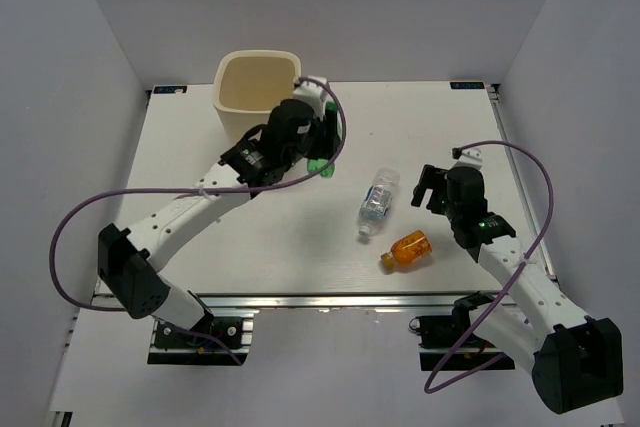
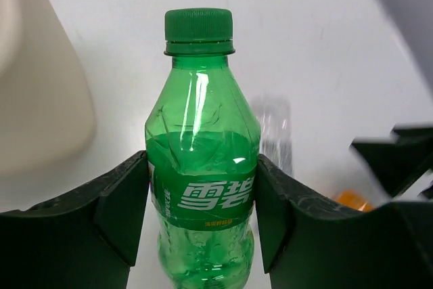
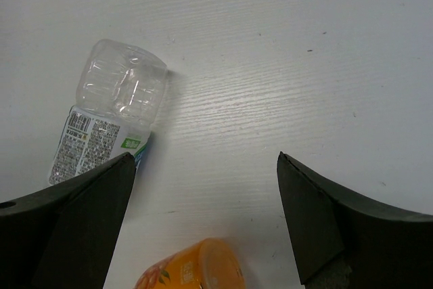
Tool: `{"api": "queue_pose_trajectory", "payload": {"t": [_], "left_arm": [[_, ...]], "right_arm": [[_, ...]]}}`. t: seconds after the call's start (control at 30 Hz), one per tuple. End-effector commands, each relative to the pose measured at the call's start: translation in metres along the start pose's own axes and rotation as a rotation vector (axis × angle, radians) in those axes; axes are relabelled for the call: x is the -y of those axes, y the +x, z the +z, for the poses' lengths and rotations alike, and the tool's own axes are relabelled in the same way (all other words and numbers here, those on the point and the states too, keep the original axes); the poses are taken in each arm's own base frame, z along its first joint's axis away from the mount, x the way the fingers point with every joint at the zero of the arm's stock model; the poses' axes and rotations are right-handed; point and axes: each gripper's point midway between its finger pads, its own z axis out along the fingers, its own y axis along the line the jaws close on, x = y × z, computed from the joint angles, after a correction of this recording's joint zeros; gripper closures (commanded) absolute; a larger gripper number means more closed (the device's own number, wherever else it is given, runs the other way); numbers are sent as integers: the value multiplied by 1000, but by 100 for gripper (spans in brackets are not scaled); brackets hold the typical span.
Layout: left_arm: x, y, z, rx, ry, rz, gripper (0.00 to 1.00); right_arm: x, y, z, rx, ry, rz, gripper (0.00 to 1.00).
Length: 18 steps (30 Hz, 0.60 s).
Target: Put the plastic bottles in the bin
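Observation:
The left gripper swings up over the bin's side next and releases the green bottle, as the bin's opening [image 1: 256, 82] lies outward and left in the top view.
My left gripper [image 1: 322, 147] is shut on the green bottle [image 2: 201, 160] and holds it in the air beside the cream bin [image 1: 257, 87]; in the top view the green bottle [image 1: 321, 163] shows only as small green bits under the fingers. A clear bottle with a blue label [image 1: 377, 201] lies on the table's middle right. The short orange bottle [image 1: 408, 249] lies just in front of it. My right gripper [image 1: 428, 187] is open and empty, above the table right of both; its wrist view shows the clear bottle [image 3: 111, 121] and the orange bottle [image 3: 191, 267].
The bin's wall [image 2: 40, 99] fills the left of the left wrist view. The white table [image 1: 250, 237] ends at a metal rail along the near edge. Grey walls close in the left, back and right. Purple cables loop off both arms.

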Motion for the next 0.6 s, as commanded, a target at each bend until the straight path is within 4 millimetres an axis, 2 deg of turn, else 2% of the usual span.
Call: {"api": "queue_pose_trajectory", "payload": {"t": [0.0, 0.03, 0.07, 0.17, 0.23, 0.27, 0.3, 0.33, 0.37, 0.4, 0.5, 0.53, 0.57], "left_arm": [[-23, -100, -41, 282, -156, 19, 76], [-30, -103, -40, 293, -188, 12, 76], [-33, -122, -48, 338, -206, 11, 76], [-55, -150, -52, 394, -257, 15, 77], [-83, -171, -54, 441, -319, 2, 75], [-93, -172, -46, 433, -338, 0, 75], [-118, -189, -51, 461, -379, -24, 75], [-130, -193, -48, 462, -397, -37, 75], [-142, -192, -37, 452, -415, -39, 74], [-160, -197, -35, 459, -444, -39, 74], [-177, -202, -15, 441, -472, -10, 72], [-181, -198, -10, 415, -482, -1, 71], [-184, -197, -5, 405, -488, -2, 66]], "right_arm": [[-12, -19, -1, 69, -67, -21, 11], [-12, -21, -1, 74, -69, -23, 11], [-16, -21, -2, 74, -88, -24, 11], [-26, -27, -4, 87, -140, -28, 11], [-36, -28, -5, 83, -193, -40, 11], [-39, -29, -5, 82, -210, -39, 11], [-42, -31, -5, 90, -229, -43, 11], [-45, -30, -5, 84, -244, -46, 11], [-51, -31, -6, 78, -275, -45, 11], [-53, -31, -6, 76, -282, -42, 11], [-57, -31, -6, 68, -298, -35, 11], [-57, -31, -6, 63, -297, -34, 11], [-56, -30, -6, 59, -294, -32, 10]]}}
